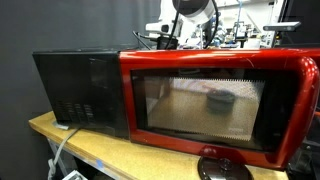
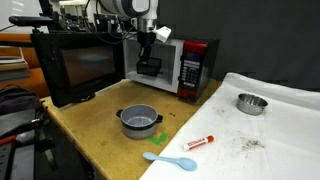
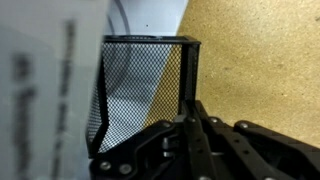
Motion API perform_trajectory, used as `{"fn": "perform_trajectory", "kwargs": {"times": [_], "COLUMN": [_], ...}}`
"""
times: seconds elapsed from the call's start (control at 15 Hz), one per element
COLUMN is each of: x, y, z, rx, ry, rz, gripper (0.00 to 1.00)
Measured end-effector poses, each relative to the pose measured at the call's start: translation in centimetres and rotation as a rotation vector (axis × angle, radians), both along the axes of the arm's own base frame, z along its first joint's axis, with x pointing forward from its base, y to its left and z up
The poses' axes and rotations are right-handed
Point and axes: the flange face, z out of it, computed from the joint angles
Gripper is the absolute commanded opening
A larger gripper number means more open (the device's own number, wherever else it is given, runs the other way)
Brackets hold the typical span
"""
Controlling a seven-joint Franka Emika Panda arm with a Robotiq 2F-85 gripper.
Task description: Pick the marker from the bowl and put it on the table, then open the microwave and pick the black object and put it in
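Next, the gripper first moves toward the microwave's opening (image 2: 154, 66), then releases the mesh box's side there, and the mesh box will drop onto the table in front of the microwave, because it still hangs partly over the table top.
The red microwave (image 2: 195, 68) stands at the back of the tan table (image 2: 100, 135) with its door (image 2: 85, 65) swung open. The door's red front also shows in an exterior view (image 1: 215, 95). My gripper (image 2: 150, 48) is shut on the wall of the black object (image 2: 148, 67), a black mesh box, and holds it in front of the microwave's opening, above the table. In the wrist view my gripper (image 3: 190, 108) pinches the mesh box (image 3: 140, 85) at its rim. The grey bowl (image 2: 140, 120) sits mid-table. The red and white marker (image 2: 200, 141) lies on the white cloth.
A blue spoon (image 2: 170, 159) lies near the table's front edge. A second silver bowl (image 2: 252, 103) sits on a white cloth (image 2: 280, 125) beside the table. A flat black disc (image 1: 222, 167) lies in front of the open door.
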Motion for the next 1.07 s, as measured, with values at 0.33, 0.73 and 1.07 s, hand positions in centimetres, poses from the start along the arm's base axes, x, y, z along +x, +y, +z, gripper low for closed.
{"fn": "perform_trajectory", "kwargs": {"times": [0.33,0.73,1.07], "x": [0.6,2.1,2.4], "y": [-0.4,-0.4,-0.1], "z": [0.0,0.0,-0.2], "rx": [-0.024,-0.037,-0.052], "ry": [-0.015,-0.035,-0.041], "rz": [-0.061,-0.098,-0.101], "gripper": [0.00,0.00,0.00]}}
